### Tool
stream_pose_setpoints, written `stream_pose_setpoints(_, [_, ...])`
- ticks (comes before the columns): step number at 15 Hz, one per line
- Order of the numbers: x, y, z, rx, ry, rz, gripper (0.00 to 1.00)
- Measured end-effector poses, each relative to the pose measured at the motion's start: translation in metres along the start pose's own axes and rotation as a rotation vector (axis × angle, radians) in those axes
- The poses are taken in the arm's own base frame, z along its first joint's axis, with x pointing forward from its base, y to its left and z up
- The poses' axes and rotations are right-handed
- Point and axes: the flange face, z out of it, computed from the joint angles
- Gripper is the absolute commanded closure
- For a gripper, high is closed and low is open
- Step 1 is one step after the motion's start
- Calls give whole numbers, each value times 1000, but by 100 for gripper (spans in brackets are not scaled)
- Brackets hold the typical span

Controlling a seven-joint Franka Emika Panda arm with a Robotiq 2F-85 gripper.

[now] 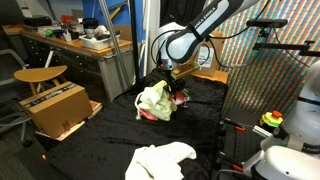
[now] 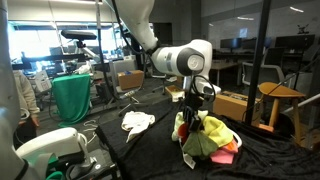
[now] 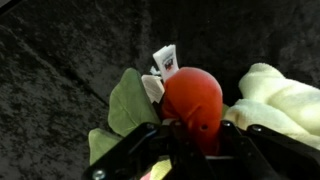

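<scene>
The red plush toy (image 3: 192, 98) is still in my gripper above the edge of the clothes pile, so my gripper will lower it to that edge and let go of it there.
My gripper (image 3: 196, 140) is shut on a red plush toy (image 3: 192, 98) with green felt leaves (image 3: 128, 105) and a white tag (image 3: 165, 62). It holds the toy just beside a pile of clothes, pale yellow and pink, on the black cloth table (image 1: 155, 103). In both exterior views the gripper (image 2: 192, 112) points down over the pile (image 2: 210, 138). A cream plush or cloth (image 3: 275, 95) lies right beside the toy in the wrist view.
A white cloth (image 1: 160, 160) lies on the black table near its front edge and also shows in an exterior view (image 2: 137, 121). A cardboard box (image 1: 55, 108) stands beside the black table. A mesh panel (image 1: 265, 85) stands beside the table. A wooden stool (image 2: 280, 95) is behind.
</scene>
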Motion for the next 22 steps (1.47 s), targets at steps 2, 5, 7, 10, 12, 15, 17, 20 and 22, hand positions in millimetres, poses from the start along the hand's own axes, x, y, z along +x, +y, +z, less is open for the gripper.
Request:
stream_pose_setpoints(2, [-8,-16,-8,-4,23,-41,90])
stream_pose_setpoints(5, [-14,-30,-10,-14,37,-80,90])
stream_pose_setpoints(7, [-16,-34,-8,-21,37,-92,90])
stream_pose_setpoints(10, [-16,-39,3,-32,18,-98,90])
stream_pose_setpoints(12, [-14,-44,16,-44,0,-102,90])
stream_pose_setpoints(15, [-10,-53,37,-63,-28,-103,90])
stream_pose_setpoints(17, [-6,-59,50,-74,-42,-103,90])
stream_pose_setpoints(20, [0,-64,58,-80,-50,-100,90])
stream_pose_setpoints(22, [3,-65,56,-79,-48,-97,56])
